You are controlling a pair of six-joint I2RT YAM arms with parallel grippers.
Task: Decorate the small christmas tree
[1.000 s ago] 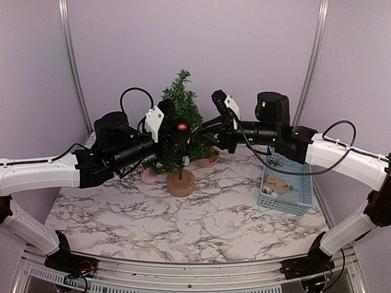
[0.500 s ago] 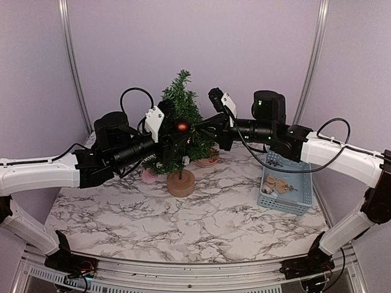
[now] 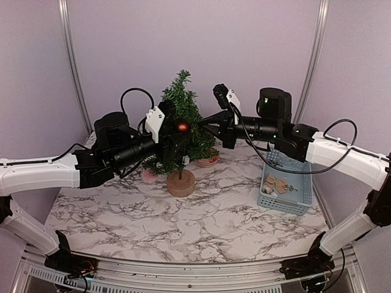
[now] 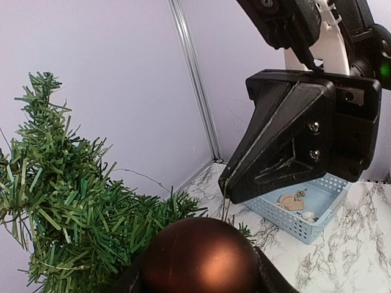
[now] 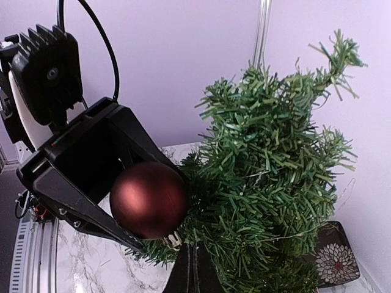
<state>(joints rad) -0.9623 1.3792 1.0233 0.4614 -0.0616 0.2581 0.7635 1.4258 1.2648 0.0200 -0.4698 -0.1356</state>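
Note:
I will next ease my left gripper down beside the tree's front branches and let go of the ball there, because my right gripper pinches its hanger thread (image 4: 226, 207) close to them.
The small christmas tree (image 3: 183, 110) stands on its round tan base (image 3: 181, 183) at the back middle of the table. My left gripper (image 3: 178, 131) is shut on a matte dark-red ball ornament (image 3: 182, 127), held against the tree's front branches. The ball fills the bottom of the left wrist view (image 4: 201, 256) and shows in the right wrist view (image 5: 148, 199) with its metal cap pointing down. My right gripper (image 3: 205, 128) comes from the right. Its fingers are pressed together (image 5: 197, 262) just below the cap and pinch the ball's thin hanger thread (image 4: 226, 207).
A blue basket (image 3: 282, 207) with a few tan ornaments stands at the right. A small patterned dish (image 3: 208, 162) lies behind the tree. A pink object (image 3: 148, 176) lies left of the base. The purple wall is close behind.
My right gripper moved left toward the ball, then rose slightly. The left arm and the ball have stayed still.

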